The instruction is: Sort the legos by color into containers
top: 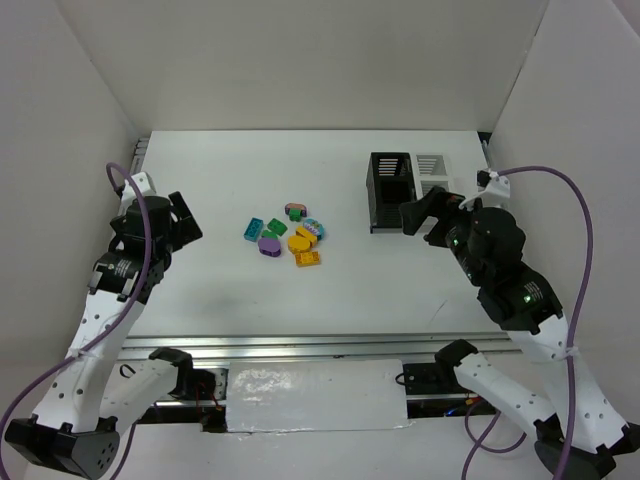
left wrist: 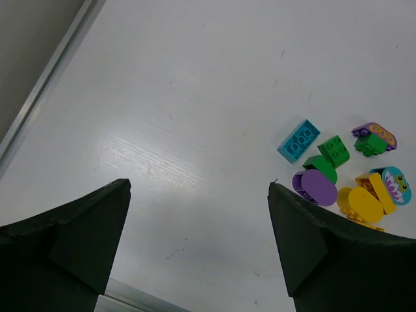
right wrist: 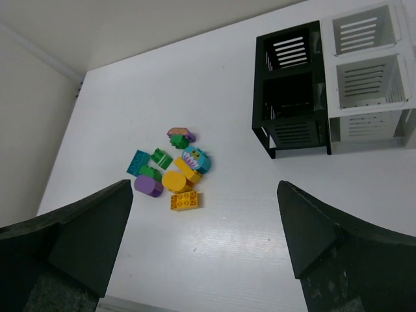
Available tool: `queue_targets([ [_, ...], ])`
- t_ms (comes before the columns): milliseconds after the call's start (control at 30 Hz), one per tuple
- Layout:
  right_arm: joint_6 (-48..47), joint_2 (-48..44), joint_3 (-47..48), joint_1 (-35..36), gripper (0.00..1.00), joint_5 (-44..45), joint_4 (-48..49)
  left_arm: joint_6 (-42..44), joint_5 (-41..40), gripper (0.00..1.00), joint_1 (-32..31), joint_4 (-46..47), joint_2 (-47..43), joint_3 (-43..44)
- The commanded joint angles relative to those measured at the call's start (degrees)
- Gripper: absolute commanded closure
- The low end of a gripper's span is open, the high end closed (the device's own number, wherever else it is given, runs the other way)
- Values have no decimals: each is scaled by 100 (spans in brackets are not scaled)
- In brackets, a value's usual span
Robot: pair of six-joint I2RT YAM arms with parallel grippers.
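My right gripper will move down to the orange-yellow brick (right wrist: 184,200), to the left in the top view, and then it will close on the short ends of the brick.
The legos (top: 285,236) lie in a tight cluster on the white table, left of centre: a teal brick (left wrist: 299,140), green pieces (left wrist: 334,150), a purple rounded piece (left wrist: 316,187), yellow pieces (left wrist: 361,203) and an orange-yellow brick (right wrist: 184,200). The containers (top: 405,188) stand at the back right: two black bins (right wrist: 291,97) and two white bins (right wrist: 367,78). My left gripper (top: 188,226) is open and empty, left of the cluster (left wrist: 198,240). My right gripper (top: 412,215) is open and empty, just in front of the black bins (right wrist: 205,240).
White walls enclose the table on the left, back and right. A metal rail (top: 300,347) runs along the near edge. The table's left edge (left wrist: 45,84) shows in the left wrist view.
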Motion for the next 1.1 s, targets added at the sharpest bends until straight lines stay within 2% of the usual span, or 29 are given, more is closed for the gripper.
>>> queue_targets([
  [0, -122, 56, 44, 53, 0, -100, 119, -29, -51, 1, -16, 75, -47, 81],
  [100, -421, 153, -79, 62, 0, -812, 260, -20, -34, 1, -25, 75, -91, 72],
  [167, -281, 398, -63, 53, 0, -1226, 418, -3, 10, 0, -16, 92, -109, 72],
  [267, -175, 1135, 261, 237, 0, -1525, 68, 94, 247, 0, -25, 197, -161, 2],
  [333, -44, 1539, 237, 544, 0, -1404, 189, 112, 352, 1, -25, 242, -144, -25],
  [400, 70, 1900, 219, 1167, 0, -1035, 347, 129, 440, 0, -16, 259, -135, -33],
  [433, 167, 2398, 289, 1369, 0, -860, 296, 121, 441, 1, -16, 242, -126, -25],
  [467, 263, 2646, 463, 1789, 0, -275, 226, 103, 397, 1, -16, 224, -135, -25],
  [567, 405, 3736, 850, 2266, 0, 432, -38, 103, 370, 0, -25, 224, -187, -68],
  [600, 431, 4243, 991, 2303, 0, 495, -117, 112, 388, 0, -25, 233, -188, -77],
  [800, 186, 5827, 1747, 2347, 0, 530, -197, 156, 511, 1, -33, 277, -197, -113],
  [1067, 194, 6919, 2232, 2338, 0, 522, -30, 208, 695, 0, -42, 321, -126, -130],
])
